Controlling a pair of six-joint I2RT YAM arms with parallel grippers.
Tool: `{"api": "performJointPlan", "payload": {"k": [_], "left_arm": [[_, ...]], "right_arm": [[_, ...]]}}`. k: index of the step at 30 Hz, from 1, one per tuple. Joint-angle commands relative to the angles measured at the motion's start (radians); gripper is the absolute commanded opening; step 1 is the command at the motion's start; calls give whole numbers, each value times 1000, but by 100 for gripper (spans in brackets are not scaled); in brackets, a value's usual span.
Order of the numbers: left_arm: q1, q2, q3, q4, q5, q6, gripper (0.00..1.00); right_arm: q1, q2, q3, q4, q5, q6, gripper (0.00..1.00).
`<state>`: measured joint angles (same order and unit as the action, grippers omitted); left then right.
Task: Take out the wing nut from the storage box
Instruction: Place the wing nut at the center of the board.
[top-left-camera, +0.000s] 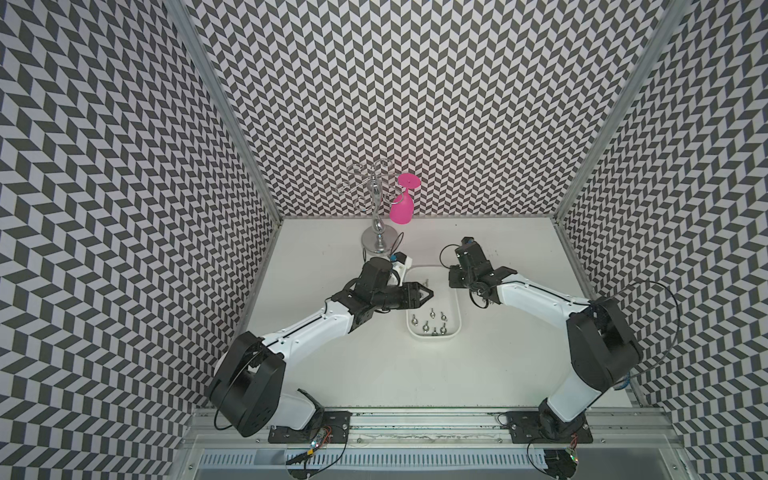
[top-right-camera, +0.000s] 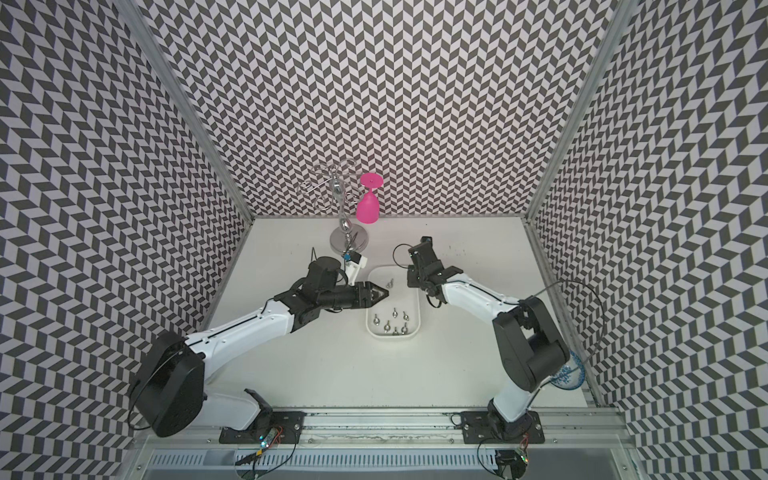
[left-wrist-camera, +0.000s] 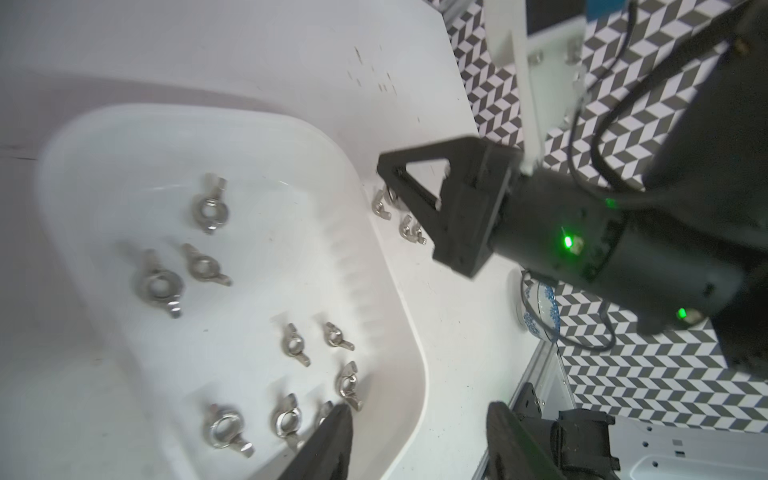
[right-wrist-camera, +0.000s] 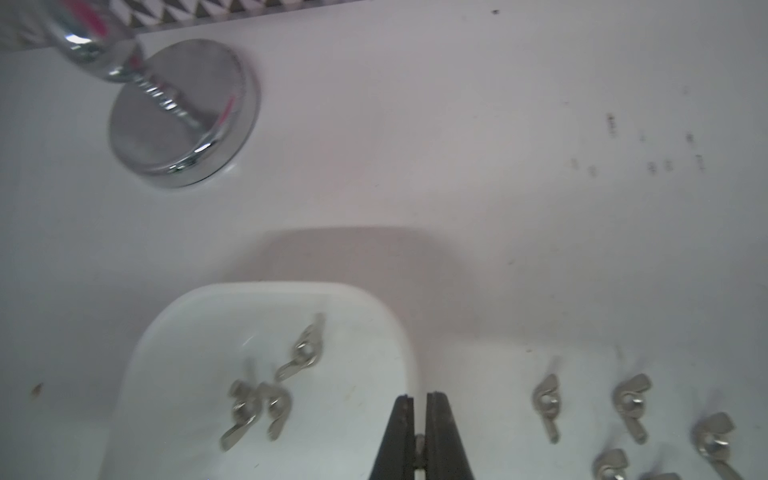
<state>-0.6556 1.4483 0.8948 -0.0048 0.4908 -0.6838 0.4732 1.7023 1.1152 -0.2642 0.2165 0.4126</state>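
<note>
My right gripper moves off the box's rim and down to the bare, clear tabletop beyond the loose wing nuts next and releases its nut there.
The storage box is a shallow white tray in mid-table, and several steel wing nuts lie in it. My left gripper hangs open at the box's left side. One of its fingers is above the nuts and the other is outside the rim, with nothing between them. My right gripper hovers over the box's far right rim. Its jaws are shut to a narrow slit, with a small grey wing nut pinched deep between them.
Several wing nuts lie loose on the table just right of the box. A chrome glass rack with a pink glass stands at the back. A blue-patterned bowl sits by the right wall behind my right arm.
</note>
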Motion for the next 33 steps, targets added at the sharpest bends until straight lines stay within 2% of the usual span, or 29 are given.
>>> {"api": "performJointPlan", "payload": {"k": [1, 6, 10, 26, 33], "left_arm": [[-47, 42, 43, 67, 2, -26, 55], [-82, 95, 62, 103, 22, -17, 56], [-84, 137, 84, 102, 53, -13, 55], [-84, 148, 83, 82, 46, -2, 55], [-84, 140, 78, 62, 31, 9, 55]], "right_arm": [[-75, 71, -1, 76, 26, -7, 0], [-144, 159, 17, 105, 29, -17, 0], [-159, 216, 61, 85, 45, -16, 0], [-177, 268, 61, 74, 22, -19, 1], [-176, 252, 58, 72, 6, -21, 15]]}}
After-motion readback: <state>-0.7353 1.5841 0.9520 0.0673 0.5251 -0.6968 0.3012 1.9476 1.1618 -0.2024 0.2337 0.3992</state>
